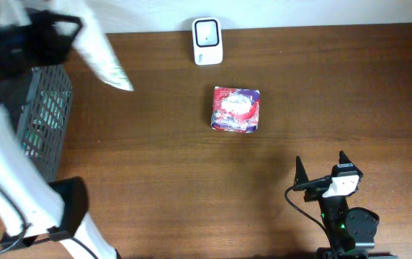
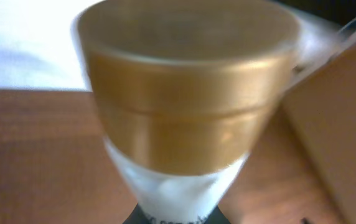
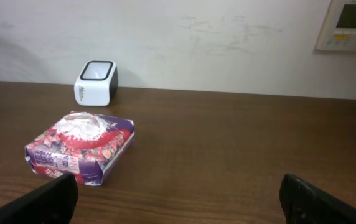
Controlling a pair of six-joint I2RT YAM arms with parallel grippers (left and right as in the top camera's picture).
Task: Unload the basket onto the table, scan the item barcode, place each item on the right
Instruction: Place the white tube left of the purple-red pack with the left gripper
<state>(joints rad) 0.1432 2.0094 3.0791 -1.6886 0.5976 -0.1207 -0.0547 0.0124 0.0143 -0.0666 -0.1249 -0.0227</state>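
Observation:
The bare tabletop (image 1: 196,114) beside the packet lies below my left gripper, to its right in the overhead view, so I need to move the gripper there, lower it and release the tube (image 1: 104,56).
A white tube with a gold cap (image 2: 190,93) fills the left wrist view, its white body running down into the jaws at the bottom edge. In the overhead view the same tube (image 1: 104,56) is a blurred white streak in the air at the top left, sticking out from my left gripper (image 1: 68,29), which is shut on it above the basket. The white barcode scanner (image 1: 207,41) stands at the table's far edge, also in the right wrist view as the scanner (image 3: 96,83). My right gripper (image 1: 323,169) rests open near the front right, fingers wide apart and empty (image 3: 178,202).
A red and purple packet (image 1: 236,108) lies flat in front of the scanner, to the left in the right wrist view (image 3: 81,146). A dark mesh basket (image 1: 47,119) stands at the left edge. A wall runs behind the table.

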